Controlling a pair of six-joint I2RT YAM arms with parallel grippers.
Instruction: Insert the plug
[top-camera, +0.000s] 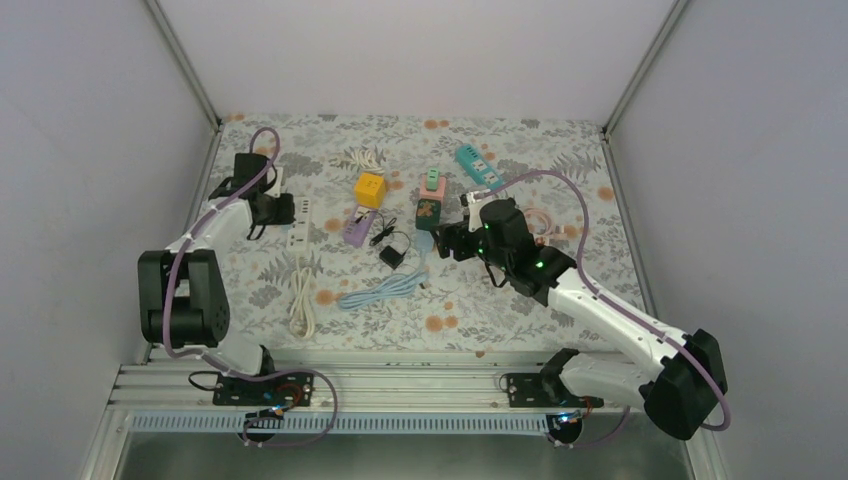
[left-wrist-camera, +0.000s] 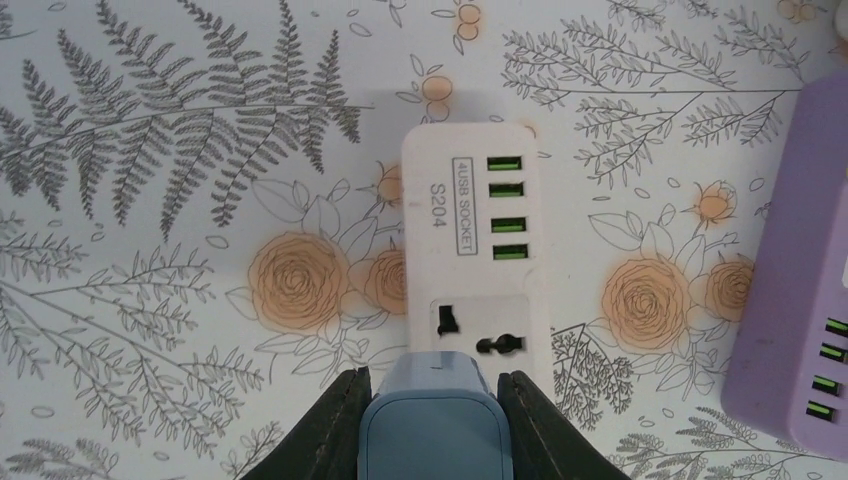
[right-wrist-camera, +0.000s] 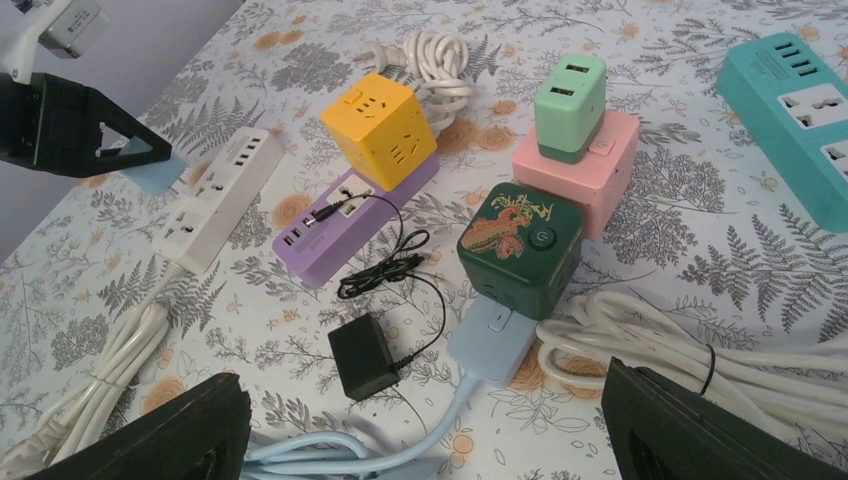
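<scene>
Next, my left gripper moves down onto that white socket (top-camera: 300, 225) (left-wrist-camera: 482, 338), since the free socket still shows uncovered past the raised plug.
My left gripper (left-wrist-camera: 432, 378) is shut on a blue-grey plug (left-wrist-camera: 435, 425), one finger on each of its sides. Just beyond the plug lies the white power strip (left-wrist-camera: 470, 250), with a free universal socket (left-wrist-camera: 480, 332) and a row of green USB ports. In the right wrist view the plug (right-wrist-camera: 150, 170) hangs close over the strip's (right-wrist-camera: 225, 195) left side. Its prongs are hidden. My right gripper (right-wrist-camera: 425, 385) stands wide open over the middle of the table, holding nothing. From above, the left gripper (top-camera: 283, 208) is at the far left and the right gripper (top-camera: 445, 240) at the centre.
A purple strip (right-wrist-camera: 350, 215) with the end of a black lead resting loose on it lies right of the white one. Around it are a yellow cube (right-wrist-camera: 378, 130), a dark green cube (right-wrist-camera: 520, 245), a pink block (right-wrist-camera: 600, 180), a teal strip (right-wrist-camera: 800, 110), a black adapter (right-wrist-camera: 362, 355) and coiled cables.
</scene>
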